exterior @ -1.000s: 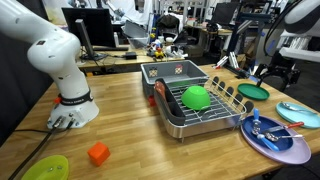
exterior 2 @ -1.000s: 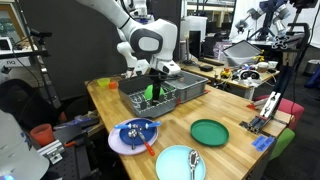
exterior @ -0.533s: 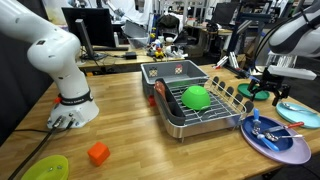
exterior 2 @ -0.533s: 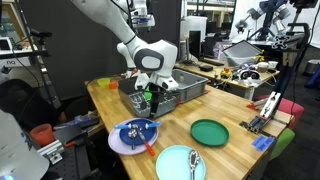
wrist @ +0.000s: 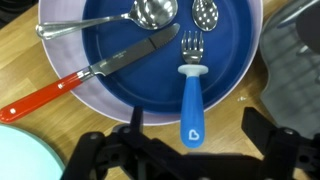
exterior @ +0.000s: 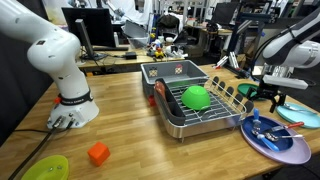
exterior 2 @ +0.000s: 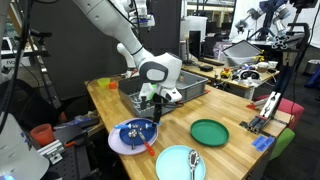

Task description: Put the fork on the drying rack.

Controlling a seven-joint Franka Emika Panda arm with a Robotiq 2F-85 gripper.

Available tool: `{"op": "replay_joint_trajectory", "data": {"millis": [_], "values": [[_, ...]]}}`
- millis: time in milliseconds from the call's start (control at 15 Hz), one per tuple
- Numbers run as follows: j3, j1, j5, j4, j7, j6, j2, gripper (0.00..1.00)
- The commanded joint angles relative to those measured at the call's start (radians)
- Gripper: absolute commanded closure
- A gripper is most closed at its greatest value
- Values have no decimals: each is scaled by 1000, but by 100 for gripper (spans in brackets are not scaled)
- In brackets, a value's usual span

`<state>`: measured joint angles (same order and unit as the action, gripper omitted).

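The gripper comes down onto the end of the fork's blue handle (exterior: 256, 112) (wrist: 192, 131) next and closes there, since that end sticks out past the blue plate's rim, between my open fingers.
The fork (wrist: 190, 95) has a blue handle and lies on a blue plate (wrist: 230, 60) stacked on a lavender plate (wrist: 50, 62). Two spoons and a red-handled knife (wrist: 70, 85) lie beside it. My gripper (wrist: 195, 132) is open and hangs just above the plate, its fingers either side of the handle's end without touching it. In both exterior views the gripper (exterior: 273, 100) (exterior 2: 150, 106) hovers over the blue plate (exterior: 272, 136) (exterior 2: 135, 132). The silver wire drying rack (exterior: 226, 106) holds a green bowl (exterior: 195, 97) and stands next to the plate.
A dark grey bin (exterior: 170, 72) stands behind the rack. A green plate (exterior: 252, 91) (exterior 2: 209, 131) and a light teal plate (exterior: 296, 113) (exterior 2: 180, 162) lie near the blue plate. A red block (exterior: 97, 153) and a yellow-green plate (exterior: 45, 168) lie near the robot base.
The arm has lowered over the blue plate. The gripper now hangs low over the fork. Nothing has been taken hold of.
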<state>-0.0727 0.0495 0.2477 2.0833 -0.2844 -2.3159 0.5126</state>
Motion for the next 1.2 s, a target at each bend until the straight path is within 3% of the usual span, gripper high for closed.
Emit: {"op": "replay_joint_trajectory", "data": {"millis": [0,267,1000,1067,1133], "values": [[-2,9,-1,-48,6,-20,41,0],[-15,5,-25,-103,-1,1,84,0],[-11,5,-41,-113,22,4,118,0],[-11,3,-43,-113,22,4,119,2],[-9,3,-43,-112,25,2,120,12]]}}
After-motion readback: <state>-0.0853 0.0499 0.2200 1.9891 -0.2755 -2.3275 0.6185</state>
